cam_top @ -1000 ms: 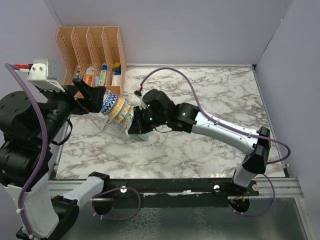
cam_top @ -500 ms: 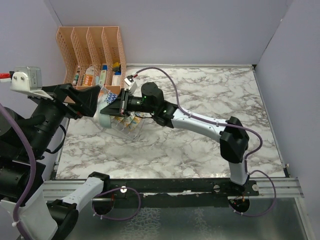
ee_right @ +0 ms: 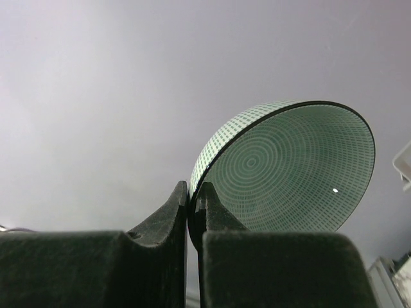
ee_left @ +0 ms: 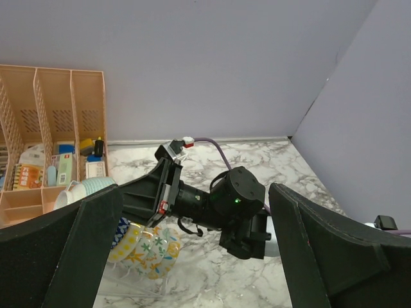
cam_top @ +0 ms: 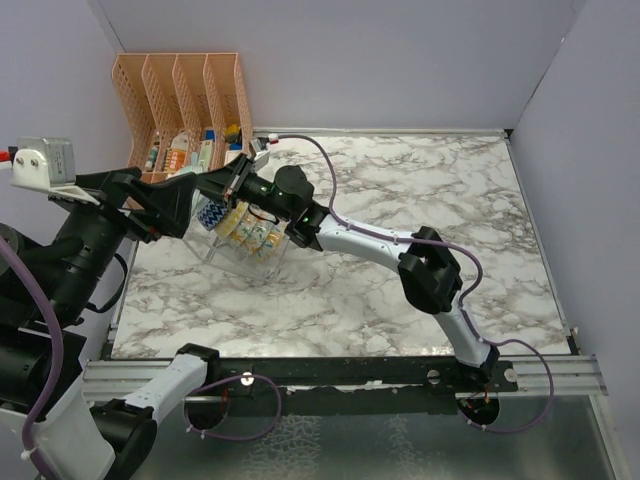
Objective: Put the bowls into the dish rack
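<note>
The teal bowl (ee_right: 289, 170) hangs above the rack's end by the organizer, so my right gripper will next lower beside the blue-patterned bowl and release the teal bowl's rim.
My right gripper (ee_right: 191, 192) is shut on the rim of the teal bowl (ee_right: 289, 170) and holds it on edge in the air. In the left wrist view the teal bowl (ee_left: 90, 188) hangs at the tip of the right gripper (ee_left: 131, 196), above the far left end of the clear wire dish rack (ee_left: 122, 285). Several patterned bowls (ee_left: 144, 244) stand on edge in the rack (cam_top: 245, 262): blue-patterned (cam_top: 210, 213), yellow (cam_top: 232, 218) and cream floral (cam_top: 262, 238). My left gripper (cam_top: 170, 205) is open and empty, hovering just left of the rack.
The orange slotted organizer (cam_top: 185, 100) holding small packets stands right behind the rack against the back wall, close to the right gripper (cam_top: 210, 185). The right arm (cam_top: 350, 235) stretches across the marble table (cam_top: 420, 200). Purple walls enclose the table.
The right arm has stretched left and back, carrying the teal bowl from the rack's near right end to above its far left end. The left gripper has shifted slightly.
</note>
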`<state>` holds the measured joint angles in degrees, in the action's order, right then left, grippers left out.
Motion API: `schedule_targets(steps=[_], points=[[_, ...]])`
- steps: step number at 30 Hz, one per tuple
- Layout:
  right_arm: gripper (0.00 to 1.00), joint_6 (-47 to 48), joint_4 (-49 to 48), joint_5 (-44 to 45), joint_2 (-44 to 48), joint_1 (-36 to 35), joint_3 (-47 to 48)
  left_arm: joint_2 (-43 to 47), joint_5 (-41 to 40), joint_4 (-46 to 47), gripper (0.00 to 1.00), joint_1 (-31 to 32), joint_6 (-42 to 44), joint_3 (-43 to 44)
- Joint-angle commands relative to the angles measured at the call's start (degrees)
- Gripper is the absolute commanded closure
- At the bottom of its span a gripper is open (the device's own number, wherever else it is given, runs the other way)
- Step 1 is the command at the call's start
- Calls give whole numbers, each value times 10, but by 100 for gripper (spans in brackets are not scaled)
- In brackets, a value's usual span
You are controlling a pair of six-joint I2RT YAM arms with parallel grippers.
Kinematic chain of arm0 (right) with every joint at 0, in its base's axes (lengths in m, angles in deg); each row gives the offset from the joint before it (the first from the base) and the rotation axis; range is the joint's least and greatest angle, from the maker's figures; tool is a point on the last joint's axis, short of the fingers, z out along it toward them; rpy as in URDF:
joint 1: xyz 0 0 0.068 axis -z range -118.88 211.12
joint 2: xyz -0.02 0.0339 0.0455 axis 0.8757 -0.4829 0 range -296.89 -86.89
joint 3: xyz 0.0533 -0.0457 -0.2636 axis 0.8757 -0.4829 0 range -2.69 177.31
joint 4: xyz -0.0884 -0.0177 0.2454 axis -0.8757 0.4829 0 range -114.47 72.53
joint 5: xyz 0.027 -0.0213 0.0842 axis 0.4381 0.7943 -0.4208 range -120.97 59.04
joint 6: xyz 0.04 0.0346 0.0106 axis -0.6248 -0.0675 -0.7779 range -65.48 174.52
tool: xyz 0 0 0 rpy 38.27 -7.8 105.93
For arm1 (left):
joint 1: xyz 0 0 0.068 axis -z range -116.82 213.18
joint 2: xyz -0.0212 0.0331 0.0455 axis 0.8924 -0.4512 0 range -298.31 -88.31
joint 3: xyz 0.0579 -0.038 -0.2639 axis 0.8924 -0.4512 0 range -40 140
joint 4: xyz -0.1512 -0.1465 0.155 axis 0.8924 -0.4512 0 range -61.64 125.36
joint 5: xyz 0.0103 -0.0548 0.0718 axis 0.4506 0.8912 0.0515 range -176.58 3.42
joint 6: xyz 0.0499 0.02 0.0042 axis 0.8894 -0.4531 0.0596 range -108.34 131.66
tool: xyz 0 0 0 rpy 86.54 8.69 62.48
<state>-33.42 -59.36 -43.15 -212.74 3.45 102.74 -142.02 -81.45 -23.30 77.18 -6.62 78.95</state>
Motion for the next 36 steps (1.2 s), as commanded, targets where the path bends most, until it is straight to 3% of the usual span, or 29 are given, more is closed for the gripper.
schedule_targets(steps=[1, 19, 36], points=[[99, -9, -46, 51, -21, 6, 70, 2, 11, -8, 1, 3, 1, 20], [99, -31, -26, 107, -89, 7, 111, 3, 15, -22, 1, 4, 3, 15], [91, -66, -33, 117, -90, 7, 47, -2, 4, -21, 1, 4, 15, 3]])
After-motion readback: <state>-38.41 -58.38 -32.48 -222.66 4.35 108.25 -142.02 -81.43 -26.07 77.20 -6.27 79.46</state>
